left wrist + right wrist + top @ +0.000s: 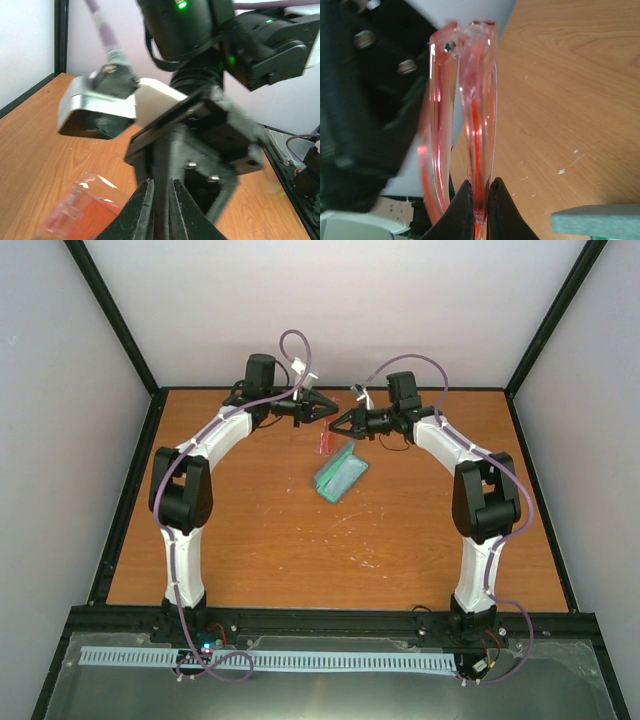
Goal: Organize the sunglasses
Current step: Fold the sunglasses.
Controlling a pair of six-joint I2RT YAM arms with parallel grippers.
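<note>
I will move the folded sunglasses back with my right gripper next, lower them into the grey-blue case (pixel 343 476) (pixel 602 220) and let go of them, since the case is below the gripper and back toward the base.
The sunglasses (pixel 325 440) hang in the air over the far middle of the table, pinkish-red and see-through, folded nearly flat. My right gripper (pixel 336 426) is shut on them; in the right wrist view its fingertips (pixel 480 192) pinch the edge of the sunglasses (pixel 477 120). My left gripper (pixel 328 410) faces the right one from the left, tip to tip. Its jaws (pixel 162 192) stand a narrow gap apart with nothing seen between them. The sunglasses (pixel 75 210) show just left of and below them.
A grey-blue oblong case (pixel 340 477) lies on the wooden table (pixel 260 540) just below and to the right of the grippers; a corner of the case (pixel 595 222) shows in the right wrist view. Black frame rails edge the table.
</note>
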